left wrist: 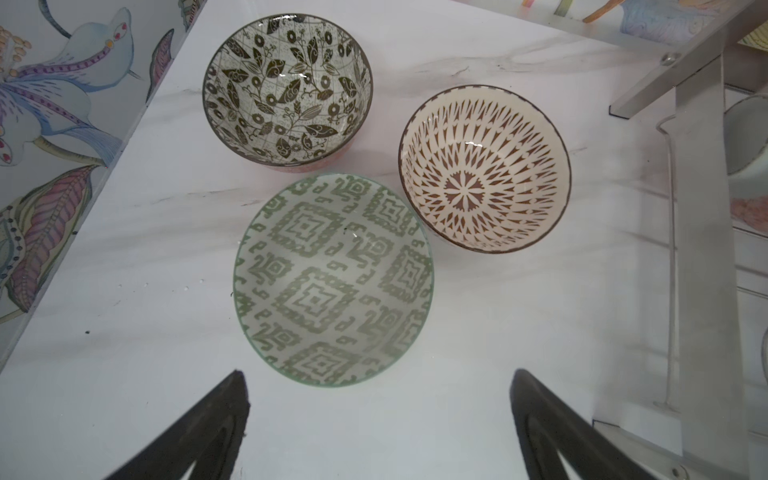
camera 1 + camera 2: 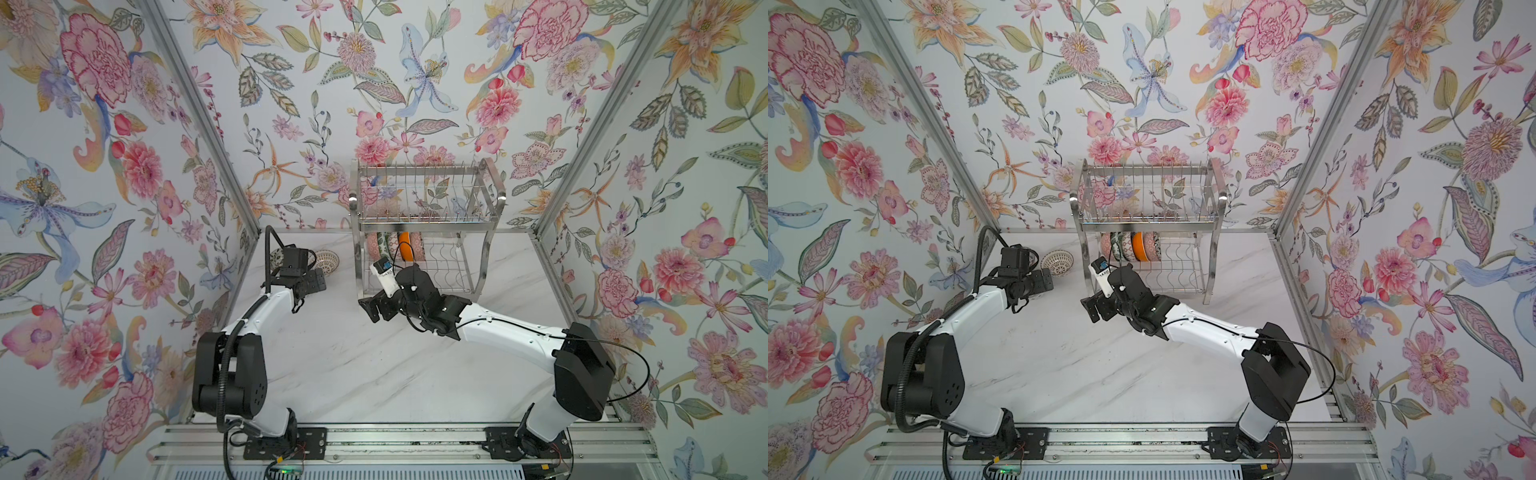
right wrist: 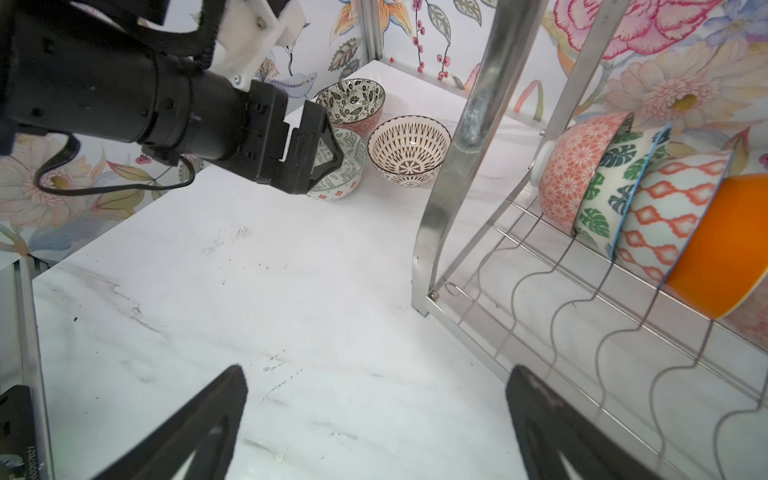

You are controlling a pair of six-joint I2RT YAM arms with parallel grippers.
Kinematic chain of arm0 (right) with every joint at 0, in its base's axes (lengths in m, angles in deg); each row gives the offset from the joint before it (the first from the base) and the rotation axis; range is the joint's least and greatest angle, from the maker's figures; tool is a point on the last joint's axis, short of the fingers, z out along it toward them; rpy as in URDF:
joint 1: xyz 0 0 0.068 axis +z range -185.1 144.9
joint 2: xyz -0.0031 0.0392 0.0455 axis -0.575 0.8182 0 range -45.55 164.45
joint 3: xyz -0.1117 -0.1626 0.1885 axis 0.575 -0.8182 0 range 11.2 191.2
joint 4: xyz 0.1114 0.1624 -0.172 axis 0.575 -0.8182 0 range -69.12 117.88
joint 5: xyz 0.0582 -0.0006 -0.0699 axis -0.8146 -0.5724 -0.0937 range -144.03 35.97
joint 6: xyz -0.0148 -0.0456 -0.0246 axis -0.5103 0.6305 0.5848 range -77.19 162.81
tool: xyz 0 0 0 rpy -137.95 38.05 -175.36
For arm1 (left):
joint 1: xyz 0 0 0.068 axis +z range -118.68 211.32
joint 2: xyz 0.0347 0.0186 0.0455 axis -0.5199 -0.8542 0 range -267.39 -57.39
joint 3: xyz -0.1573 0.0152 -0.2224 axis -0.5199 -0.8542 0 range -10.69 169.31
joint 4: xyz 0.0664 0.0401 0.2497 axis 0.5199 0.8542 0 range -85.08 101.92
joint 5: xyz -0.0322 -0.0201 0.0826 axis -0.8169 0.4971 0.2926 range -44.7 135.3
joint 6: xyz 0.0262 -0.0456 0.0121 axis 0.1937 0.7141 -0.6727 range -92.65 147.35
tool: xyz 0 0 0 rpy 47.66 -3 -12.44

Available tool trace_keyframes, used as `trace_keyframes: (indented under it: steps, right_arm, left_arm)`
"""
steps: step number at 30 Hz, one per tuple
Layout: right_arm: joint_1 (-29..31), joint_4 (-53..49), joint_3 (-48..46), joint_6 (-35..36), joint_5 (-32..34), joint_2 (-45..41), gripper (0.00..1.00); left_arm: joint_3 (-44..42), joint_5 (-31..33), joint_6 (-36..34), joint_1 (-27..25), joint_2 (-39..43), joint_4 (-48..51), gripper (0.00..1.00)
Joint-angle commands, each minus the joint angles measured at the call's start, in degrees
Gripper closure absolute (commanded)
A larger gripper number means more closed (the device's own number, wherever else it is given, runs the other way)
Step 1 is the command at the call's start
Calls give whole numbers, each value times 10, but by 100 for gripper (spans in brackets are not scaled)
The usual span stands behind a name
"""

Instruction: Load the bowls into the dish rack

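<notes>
My left gripper lowers outward onto the rim and closes next, since the green bowl's rack-side rim (image 1: 432,292) lies below and outward of the open fingers.
Three bowls stand upright on the table at the back left: a black-and-white floral bowl (image 1: 286,89), a brown lattice bowl (image 1: 484,168) and a pale green patterned bowl (image 1: 332,280). My left gripper (image 1: 379,374) is open and hangs just short of the green bowl, nothing between its fingers. The dish rack (image 2: 419,227) stands at the back middle. Several bowls lean on edge in its lower tier, among them an orange bowl (image 3: 723,249) and a green leaf bowl (image 3: 611,195). My right gripper (image 3: 378,370) is open over bare table by the rack's left front corner.
The rack's front left leg (image 3: 440,232) stands between the loose bowls and the lower tier. The floral side wall (image 1: 50,124) runs close beside the loose bowls. The wavy wire slots (image 3: 582,332) to the right of the orange bowl hold a pink patterned bowl, then nothing.
</notes>
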Motion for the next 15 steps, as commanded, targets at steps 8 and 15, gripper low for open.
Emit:
trace_keyframes:
  steps: [8, 15]
  right_arm:
    - [-1, -9, 36, 17, 31, 37, 1]
    - [-5, -12, 52, 18, 30, 51, 1]
  left_arm:
    - [86, -48, -27, 4, -100, 22, 13]
    - [101, -53, -40, 5, -134, 30, 28]
